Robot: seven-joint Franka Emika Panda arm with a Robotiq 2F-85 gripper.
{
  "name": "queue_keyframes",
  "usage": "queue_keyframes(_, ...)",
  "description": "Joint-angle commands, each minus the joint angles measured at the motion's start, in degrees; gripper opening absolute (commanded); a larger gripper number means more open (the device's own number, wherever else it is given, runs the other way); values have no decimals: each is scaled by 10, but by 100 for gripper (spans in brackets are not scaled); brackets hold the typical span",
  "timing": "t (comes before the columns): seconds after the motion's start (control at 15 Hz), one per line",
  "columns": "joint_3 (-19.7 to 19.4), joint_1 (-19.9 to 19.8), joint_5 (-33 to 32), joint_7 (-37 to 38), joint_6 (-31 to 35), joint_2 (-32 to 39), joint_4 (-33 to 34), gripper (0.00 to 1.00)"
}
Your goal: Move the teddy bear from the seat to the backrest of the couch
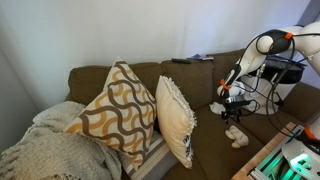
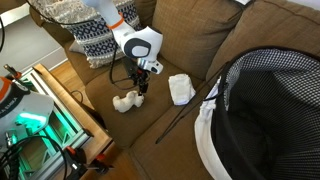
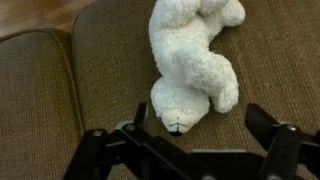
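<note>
The gripper lowers toward the seat (image 3: 110, 70) and closes around the bear's head next, since the head lines up below the gap between its open fingertips.
The teddy bear (image 3: 190, 62) is a small cream plush toy lying flat on the olive-brown seat (image 3: 110, 70) of the couch; it also shows in both exterior views (image 1: 236, 134) (image 2: 126, 101). My gripper (image 3: 200, 120) is open and hovers just above the bear, its fingers either side of the bear's head, touching nothing. In the exterior views the gripper (image 1: 233, 102) (image 2: 144, 82) hangs a short way above the bear. The backrest (image 1: 190, 75) (image 2: 190, 35) rises behind the seat.
A wavy-patterned pillow (image 1: 115, 110) and a cream pillow (image 1: 175, 118) lean on the couch. A flat white folded cloth (image 2: 181, 88) lies on the seat near the bear. A black mesh basket (image 2: 265, 110) and a thin black strap (image 2: 190, 110) sit close by. A lit equipment rack (image 2: 40, 110) stands at the seat's edge.
</note>
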Motion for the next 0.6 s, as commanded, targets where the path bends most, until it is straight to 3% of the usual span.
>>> queue_keyframes(0.0, 4, -15, 17, 19, -14, 32, 14, 100)
queue_keyframes(0.53, 8, -23, 43, 36, -21, 94, 53, 100)
